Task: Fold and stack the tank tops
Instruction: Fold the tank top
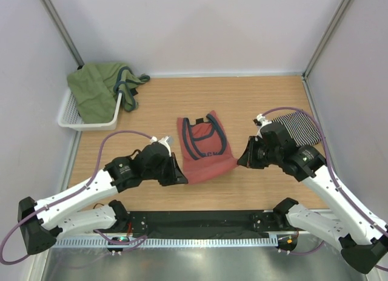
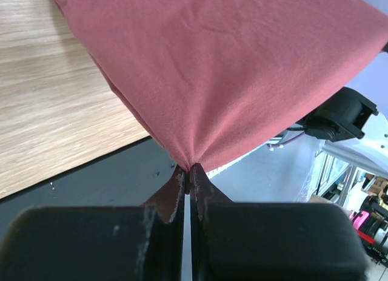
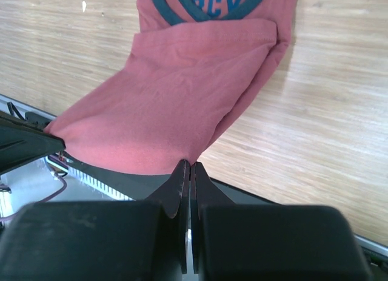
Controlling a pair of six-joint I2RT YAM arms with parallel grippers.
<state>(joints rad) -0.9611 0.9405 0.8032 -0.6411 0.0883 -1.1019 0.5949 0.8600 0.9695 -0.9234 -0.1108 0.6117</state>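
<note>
The hem's corner goes outward with my right gripper over the red tank top's strap nearer the striped tank top (image 1: 213, 116) next and is released, since the neck end lies uncovered beyond the raised hem.
The salmon-red tank top (image 1: 203, 150) with dark teal trim lies in the middle of the table, neck end away from me. Its near hem is raised off the wood. My left gripper (image 1: 183, 179) is shut on the hem's left corner, and my right gripper (image 1: 239, 161) is shut on its right corner. In the left wrist view the red cloth (image 2: 230, 68) fans out from the pinched jaw tips (image 2: 190, 172). The right wrist view shows the cloth (image 3: 182, 99) pulled up from the closed tips (image 3: 190, 167). The striped tank top (image 1: 297, 126) lies at the right, partly behind my right arm.
A white basket (image 1: 70, 114) stands at the back left with green cloth (image 1: 97, 90) heaped in it and spilling over its right side. Grey walls close in the table on three sides. A black rail (image 1: 200, 220) runs along the near edge.
</note>
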